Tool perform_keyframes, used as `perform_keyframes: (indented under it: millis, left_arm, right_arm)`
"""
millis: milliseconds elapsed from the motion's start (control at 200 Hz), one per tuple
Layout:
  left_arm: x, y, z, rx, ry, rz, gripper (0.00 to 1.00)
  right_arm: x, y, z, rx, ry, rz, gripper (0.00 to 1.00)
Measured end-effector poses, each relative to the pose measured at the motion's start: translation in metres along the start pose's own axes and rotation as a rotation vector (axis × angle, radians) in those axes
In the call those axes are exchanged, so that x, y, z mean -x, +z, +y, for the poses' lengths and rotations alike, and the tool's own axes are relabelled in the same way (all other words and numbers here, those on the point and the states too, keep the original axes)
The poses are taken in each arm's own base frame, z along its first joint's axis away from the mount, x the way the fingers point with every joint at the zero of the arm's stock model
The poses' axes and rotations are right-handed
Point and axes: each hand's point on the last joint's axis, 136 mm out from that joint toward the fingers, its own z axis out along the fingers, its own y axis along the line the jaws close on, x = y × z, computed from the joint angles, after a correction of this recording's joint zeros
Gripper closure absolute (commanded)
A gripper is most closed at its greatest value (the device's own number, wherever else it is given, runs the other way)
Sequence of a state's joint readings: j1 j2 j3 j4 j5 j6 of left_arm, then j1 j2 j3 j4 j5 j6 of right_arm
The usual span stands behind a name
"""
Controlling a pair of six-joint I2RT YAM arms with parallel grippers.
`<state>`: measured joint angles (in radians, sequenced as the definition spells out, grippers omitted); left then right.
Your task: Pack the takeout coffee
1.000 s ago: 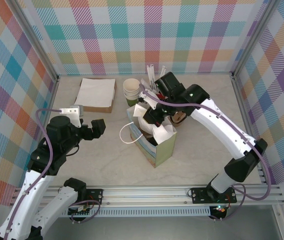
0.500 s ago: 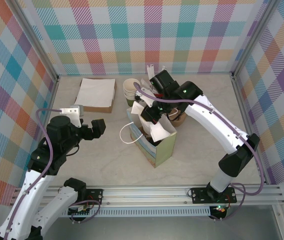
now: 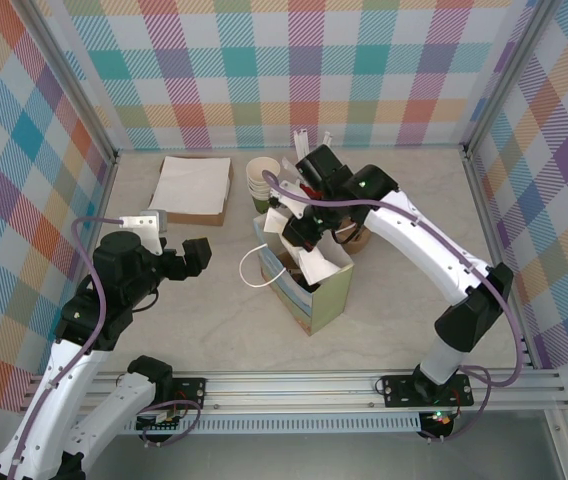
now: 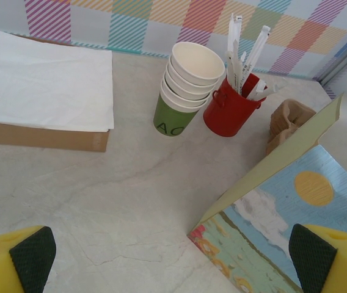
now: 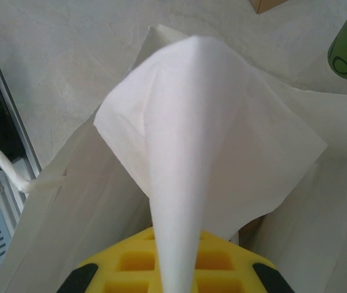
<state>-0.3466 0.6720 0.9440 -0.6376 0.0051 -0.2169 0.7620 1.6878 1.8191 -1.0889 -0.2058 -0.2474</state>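
Observation:
The inside of the bag is below, so my right gripper will go down through the bag's opening next and let go of the white paper napkin [image 5: 204, 122] between the bag's pale sides.
An illustrated paper bag [image 3: 326, 292] stands open mid-table, its white handle loop toward the left. My right gripper [image 3: 300, 228] hangs over the bag's mouth, shut on a white paper napkin [image 5: 204, 122] that drapes forward from the jaws [image 5: 176, 282]; the bag's pale inner wall [image 5: 63, 207] lies below it. The takeout coffee is hidden. My left gripper [image 3: 196, 255] hovers left of the bag, open, with nothing between its pads [image 4: 33, 256]; the bag's painted side [image 4: 308, 213] is at its right.
A stack of lidless cups [image 4: 186, 85] and a red cup of stirrers [image 4: 231, 110] stand behind the bag. A pile of white napkins on a brown box [image 3: 194, 188] lies at back left. A crumpled brown paper item [image 4: 289, 119] sits behind the bag's right side.
The right arm has shifted a little left and toward the back with the napkin, staying over the bag's mouth. The left arm has not moved.

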Motion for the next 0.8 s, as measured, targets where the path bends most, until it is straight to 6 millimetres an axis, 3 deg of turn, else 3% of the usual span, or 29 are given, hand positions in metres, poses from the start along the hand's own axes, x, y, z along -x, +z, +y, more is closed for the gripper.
perform_keyframes:
  millis: [250, 595, 800]
  left_arm:
    - [0.000, 0.000, 0.000, 0.000, 0.000, 0.000, 0.00]
    - [-0.004, 0.000, 0.002, 0.006, 0.000, 0.016, 0.00]
    - [-0.005, 0.001, 0.002, 0.007, 0.000, 0.019, 0.00]
  right_arm:
    - [-0.009, 0.022, -0.009, -0.017, 0.016, 0.053, 0.97]
    - [-0.018, 0.037, -0.009, -0.029, 0.010, 0.094, 0.92]
    - [-0.019, 0.042, -0.008, -0.026, 0.009, 0.107, 0.80]
